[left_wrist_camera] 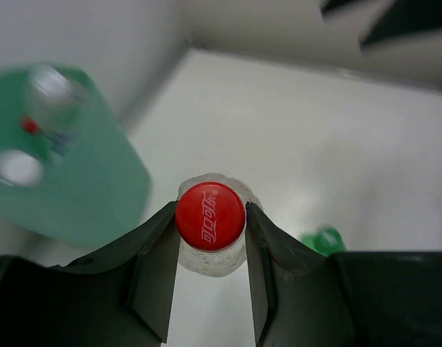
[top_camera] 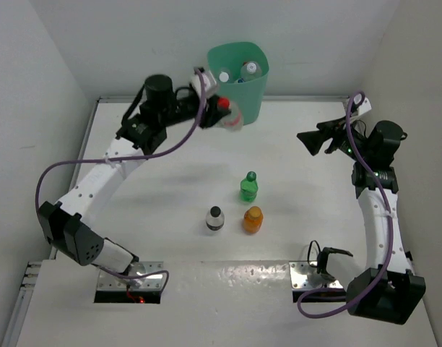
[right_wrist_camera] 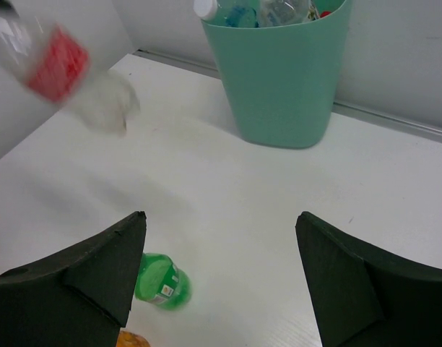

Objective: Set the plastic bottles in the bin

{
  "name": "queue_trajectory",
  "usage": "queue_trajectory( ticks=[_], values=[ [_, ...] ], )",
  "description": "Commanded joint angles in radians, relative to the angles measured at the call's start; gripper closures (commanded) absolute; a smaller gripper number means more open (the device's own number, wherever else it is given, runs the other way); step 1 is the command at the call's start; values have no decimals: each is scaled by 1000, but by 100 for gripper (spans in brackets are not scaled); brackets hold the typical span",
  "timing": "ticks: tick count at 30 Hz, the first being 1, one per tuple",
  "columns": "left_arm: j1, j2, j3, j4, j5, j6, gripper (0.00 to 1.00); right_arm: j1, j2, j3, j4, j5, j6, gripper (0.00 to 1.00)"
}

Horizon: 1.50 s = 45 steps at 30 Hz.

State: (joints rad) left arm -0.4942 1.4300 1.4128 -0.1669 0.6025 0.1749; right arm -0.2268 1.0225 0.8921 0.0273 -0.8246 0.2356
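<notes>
My left gripper needs to move outward next, swing over the bin's opening (top_camera: 239,62) (left_wrist_camera: 32,134), then let go of the clear bottle there, because the bottle still hangs short of the bin's rim.
My left gripper (top_camera: 219,110) is shut on a clear bottle with a red cap (left_wrist_camera: 210,216), held in the air just in front of the mint-green bin (top_camera: 242,90); the bottle shows blurred in the right wrist view (right_wrist_camera: 69,76). The bin (right_wrist_camera: 282,79) holds several bottles. A green bottle (top_camera: 249,186), an orange bottle (top_camera: 253,219) and a clear black-capped bottle (top_camera: 216,218) stand mid-table. My right gripper (top_camera: 311,140) is open and empty, raised at the right, facing the bin; the green bottle (right_wrist_camera: 161,280) lies below its left finger.
White walls close in the table on the left, back and right. The bin stands against the back wall. The green bottle also shows in the left wrist view (left_wrist_camera: 323,240).
</notes>
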Motion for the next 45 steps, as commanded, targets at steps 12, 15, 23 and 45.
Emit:
queue_trajectory(
  ticks=[12,15,23,45],
  values=[
    [80,579,756,459,-461,-51,100,7,34,-1,46,-14,-15,17],
    [94,739,998,484,-452,-75,100,9,16,-10,13,-15,-65,18],
    [74,906,989,636,-509,17,30,10,-19,-13,-99,-22,-139,18],
    [187,-47,135,310,-441,-146,0,389,88,-182,-8,-122,-427,18]
  ],
)
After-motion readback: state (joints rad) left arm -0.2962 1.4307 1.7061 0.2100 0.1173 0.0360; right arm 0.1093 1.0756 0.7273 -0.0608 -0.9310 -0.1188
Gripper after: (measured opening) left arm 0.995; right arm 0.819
